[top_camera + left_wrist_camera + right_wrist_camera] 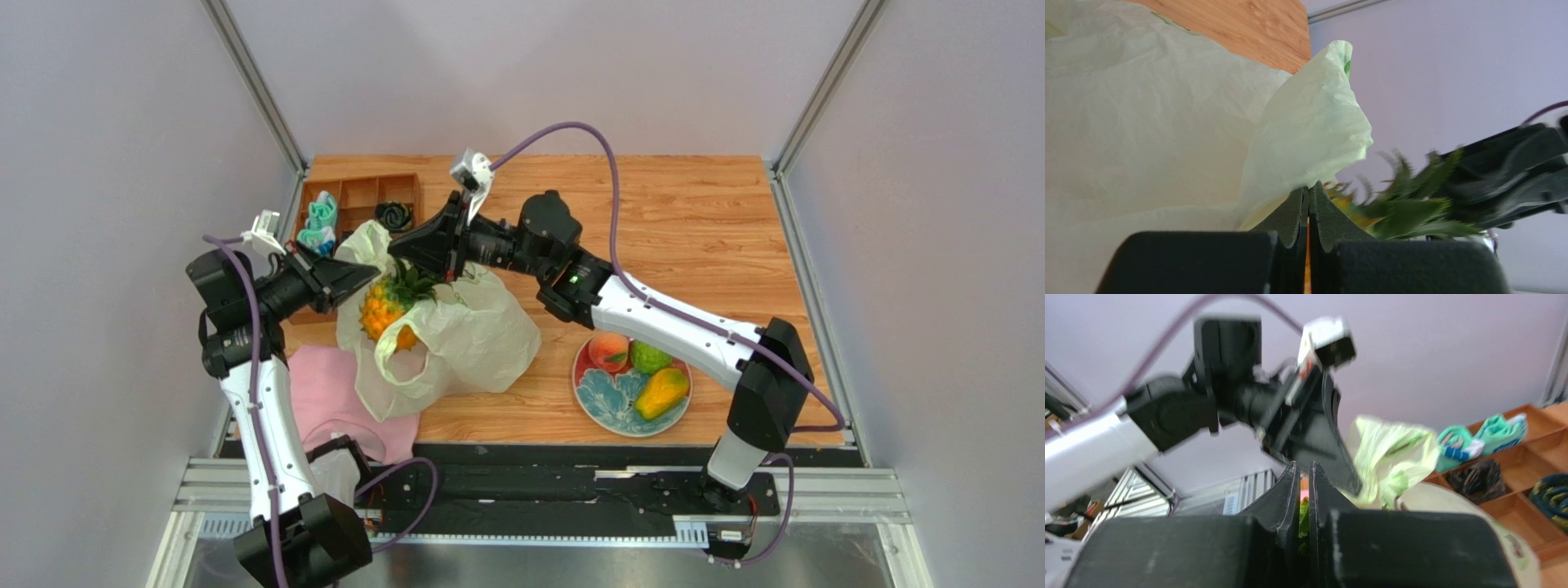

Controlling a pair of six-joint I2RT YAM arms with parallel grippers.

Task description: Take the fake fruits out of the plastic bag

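My right gripper will turn next and bring the pineapple [383,311] back and down. It will release it on the bag's side by the plate, because other fruits lie that way.
The pale yellow-green plastic bag [472,337] lies on the table left of centre, its mouth held up. My left gripper [358,277] is shut on the bag's edge [1315,122] and holds it raised. My right gripper [411,255] is shut on the green crown [415,284] of the small pineapple [383,311], which hangs at the bag's mouth, partly above it. The crown [1413,202] shows blurred in the left wrist view, and green leaf [1304,517] shows between the right fingers. A peach [607,352], a bumpy green ball [649,358] and a yellow-orange mango [662,392] lie on the patterned plate [610,398].
A pink cloth [325,392] lies under the bag's near left side. A wooden divided tray [356,202] with teal items and dark coils stands at the back left. Grey walls close in on both sides.
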